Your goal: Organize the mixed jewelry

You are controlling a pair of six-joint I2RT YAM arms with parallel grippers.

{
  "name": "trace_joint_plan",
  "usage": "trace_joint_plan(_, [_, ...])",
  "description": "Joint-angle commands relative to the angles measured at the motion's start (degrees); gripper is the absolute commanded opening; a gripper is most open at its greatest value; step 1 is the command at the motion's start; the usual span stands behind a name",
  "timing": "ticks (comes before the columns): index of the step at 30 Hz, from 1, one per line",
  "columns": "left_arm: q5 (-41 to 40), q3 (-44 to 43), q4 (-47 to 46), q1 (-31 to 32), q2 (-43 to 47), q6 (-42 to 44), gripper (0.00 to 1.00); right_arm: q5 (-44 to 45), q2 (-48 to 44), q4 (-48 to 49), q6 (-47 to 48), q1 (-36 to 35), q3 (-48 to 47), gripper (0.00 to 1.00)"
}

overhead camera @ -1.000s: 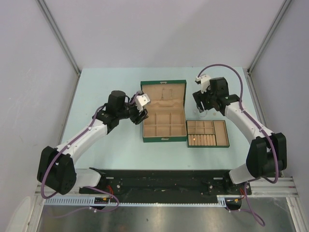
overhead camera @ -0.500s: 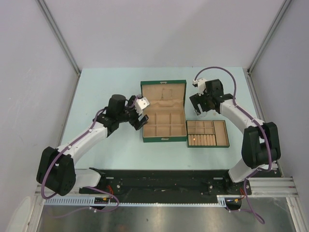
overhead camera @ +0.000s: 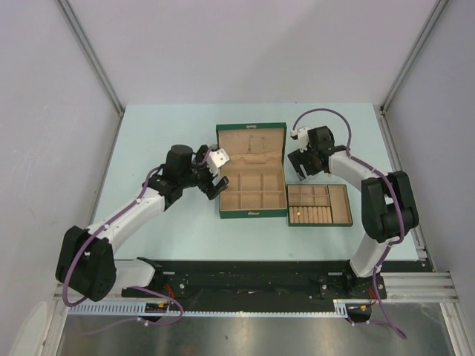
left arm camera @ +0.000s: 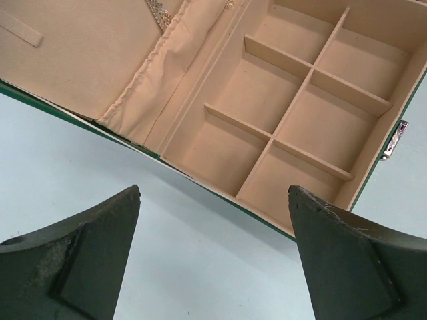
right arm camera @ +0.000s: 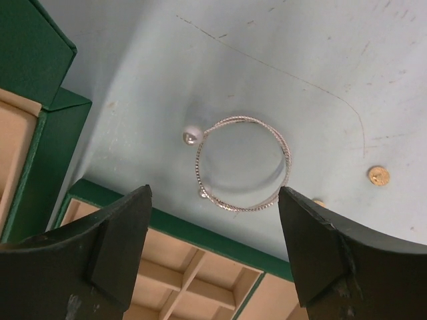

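My right gripper should bring its fingers closer together and go down onto the loop's side between the pearl ends, as that part lies on the table below the open fingers.
A thin silvery loop [right arm camera: 243, 163] with small pearl ends lies flat on the table, just beyond the green tray's rim [right arm camera: 200, 230]. My right gripper [right arm camera: 214, 191] hangs open over it, its fingers [right arm camera: 113, 247] on either side and holding nothing. From above, the right gripper [overhead camera: 304, 169] is at the tray's far left corner. A bit of fine chain [left arm camera: 158, 10] shows in the lid of the green box [left arm camera: 133, 130]. My left gripper [left arm camera: 213, 193] is wide open and empty over bare table at the box's left edge [overhead camera: 220, 194].
The box's tan compartments [left arm camera: 267, 100] hold nothing that I can see. The flat tray [overhead camera: 319, 205] with ring rolls sits right of the box. A small gold piece [right arm camera: 378, 175] lies on the table right of the loop, and another [right arm camera: 319, 200] peeks past my right finger.
The left gripper has opened wider while staying beside the box. The right arm has swung left, bringing its gripper closer to the box and the tray's corner.
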State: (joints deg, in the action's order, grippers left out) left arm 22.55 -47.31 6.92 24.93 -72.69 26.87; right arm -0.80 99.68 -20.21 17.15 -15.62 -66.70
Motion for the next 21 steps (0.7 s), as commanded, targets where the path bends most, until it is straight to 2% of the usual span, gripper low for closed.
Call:
trace_joint_plan(1, [-0.1, 0.3, -1.6, -0.2, 1.4, -0.9, 0.96, 0.8, 2.1, 3.5, 1.7, -0.9, -0.2, 0.80])
trace_joint_plan(10, [-0.3, 0.6, -1.4, -0.1, 1.8, -1.0, 0.97, 0.7, 4.5, 4.6, 2.1, -1.0, -0.2, 0.61])
trace_joint_plan(16, [-0.4, 0.6, -1.2, -0.1, 2.0, -1.2, 0.97, 0.8, 5.5, 4.7, 2.1, -1.0, -0.2, 0.51])
trace_joint_plan(21, [-0.3, 0.8, -1.1, -0.2, 2.2, -1.1, 0.97, 0.4, 6.4, 4.7, 1.9, -0.8, -0.2, 0.47])
